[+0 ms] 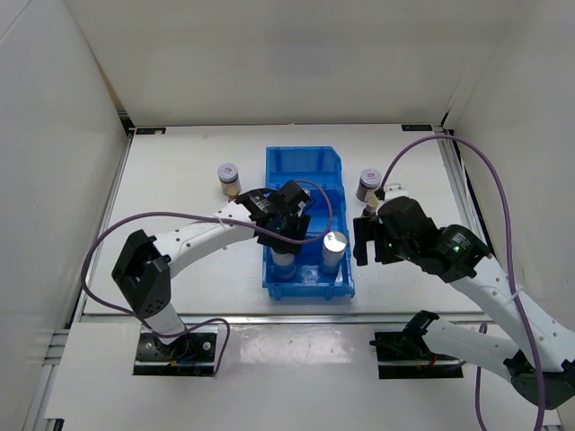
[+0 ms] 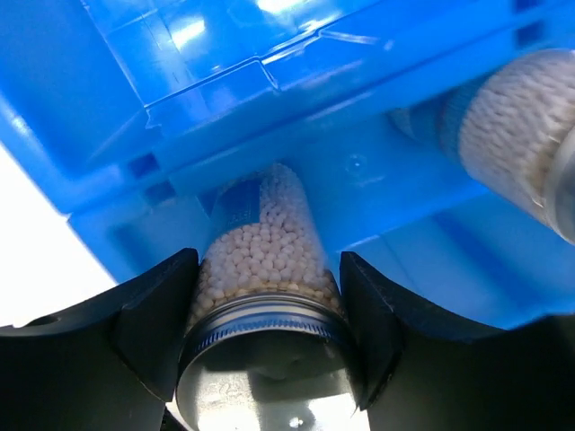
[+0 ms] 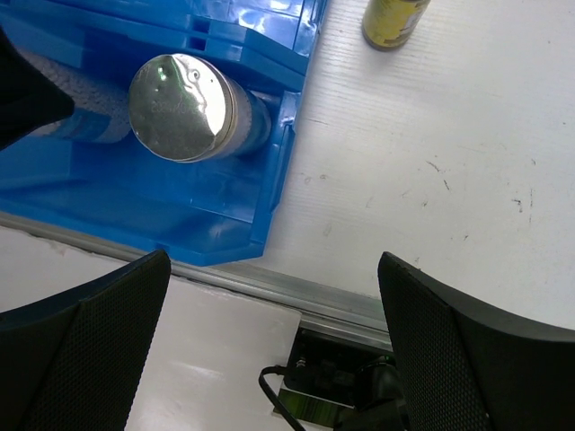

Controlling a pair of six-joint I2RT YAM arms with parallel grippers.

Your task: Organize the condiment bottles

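Note:
I should move my right gripper outward and down toward the dark bottle with the yellow label, which is still outside the bin (image 1: 305,166). I should put the gripper around its cap (image 1: 369,209).
The blue bin (image 1: 305,166) stands mid-table. My left gripper (image 1: 286,241) reaches into its near-left part and is shut on a pale silver-topped cylinder (image 2: 265,260) filled with white beads, which stands upright between the fingers. A second silver-topped cylinder (image 1: 335,244) stands in the near-right part and also shows in the right wrist view (image 3: 180,94). One squat jar (image 1: 228,177) stands left of the bin, the other (image 1: 368,184) right of it. My right gripper (image 1: 364,241) is open and empty beside the bin's right wall. One yellow-labelled dark bottle (image 3: 393,18) stands beyond it; the other is hidden.
The table's metal front rail (image 3: 341,305) runs just under the right gripper, with cables below it. White walls enclose the table on three sides. The bin's far compartments (image 2: 225,90) show no bottles.

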